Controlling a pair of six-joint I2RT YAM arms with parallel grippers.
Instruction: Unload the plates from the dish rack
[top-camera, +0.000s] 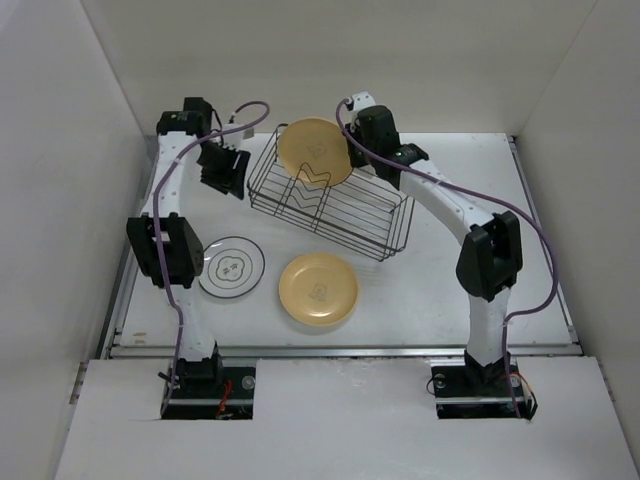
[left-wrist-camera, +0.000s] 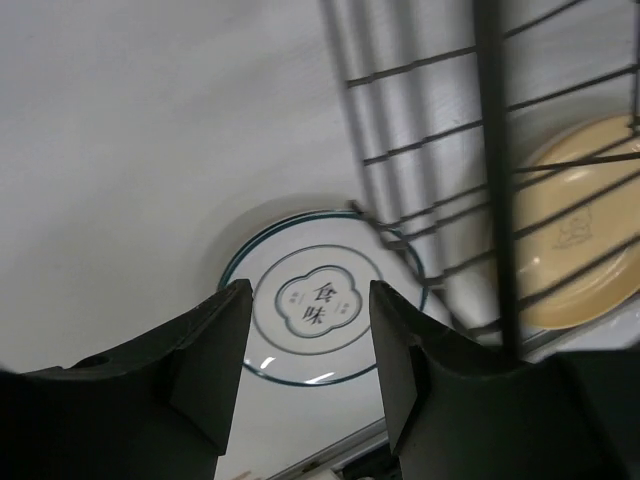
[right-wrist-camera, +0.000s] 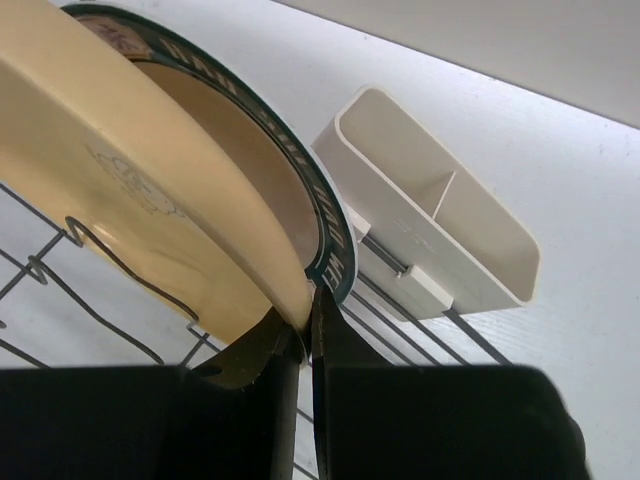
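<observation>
I should lift my right gripper clear of the rack (top-camera: 345, 215), then bring it back and down over the flat yellow plate. It should let go there, since both plates match.
The dark wire dish rack (top-camera: 345, 215) sits at the table's middle back. A yellow-orange plate (top-camera: 314, 150) stands upright at its far end. My right gripper (top-camera: 352, 152) is shut on that plate's rim (right-wrist-camera: 200, 230), its fingertips (right-wrist-camera: 308, 318) pinching the edge. One finger sits between it and a plate with a dark green lettered rim (right-wrist-camera: 335, 245) just behind. A second yellow plate (top-camera: 318, 288) and a white plate with a dark line drawing (top-camera: 232, 267) lie flat on the table. My left gripper (top-camera: 224, 170) is open and empty, left of the rack.
A cream plastic holder (right-wrist-camera: 440, 235) hangs on the rack's far long edge. In the left wrist view my open gripper (left-wrist-camera: 310, 292) frames the white plate (left-wrist-camera: 318, 300); rack wires (left-wrist-camera: 495, 150) cross in front of the flat yellow plate (left-wrist-camera: 580, 240). White walls enclose the table.
</observation>
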